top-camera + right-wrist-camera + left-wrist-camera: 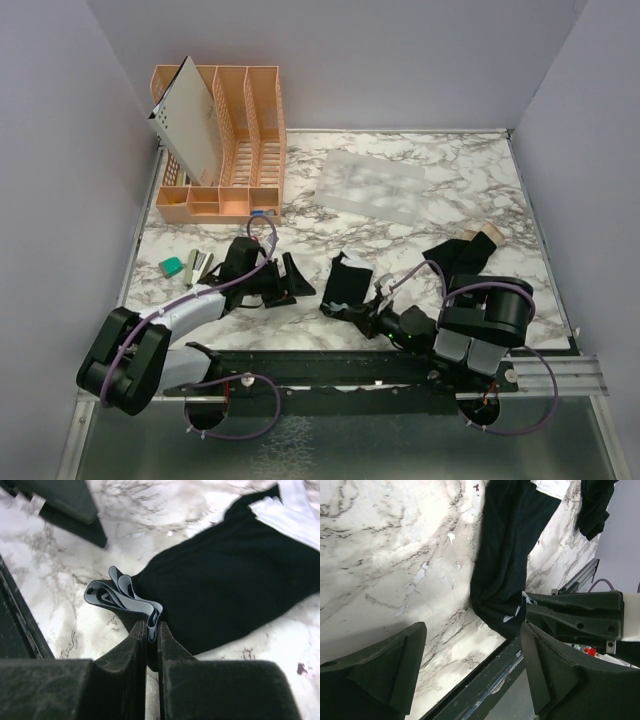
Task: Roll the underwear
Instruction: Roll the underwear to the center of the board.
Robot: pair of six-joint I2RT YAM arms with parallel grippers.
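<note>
I will next drag the whole underwear [347, 285] [202, 585] outward by its pinched near end with my right gripper and let go, because it still lies close to the table's near edge.
One black underwear [350, 282] lies flat close to the table's near edge, a white band at its far end. My right gripper [342, 311] is shut on its near end; the right wrist view shows the fingers [135, 640] pinching a folded grey-blue edge [120, 596] of that underwear [235, 590]. My left gripper [288, 280] stands open just left of the garment, nothing between its fingers [395, 670]. In the left wrist view the same underwear [510, 555] lies on the table, reaching to the right gripper's tips. A second black underwear [458, 252] with a tan band lies at the right.
A peach desk organizer [225, 140] with a leaning grey sheet stands at the back left. A translucent plastic lid [370, 185] lies at the back middle. Small teal and grey items [185, 265] sit at the left. The black rail [350, 365] runs along the near edge.
</note>
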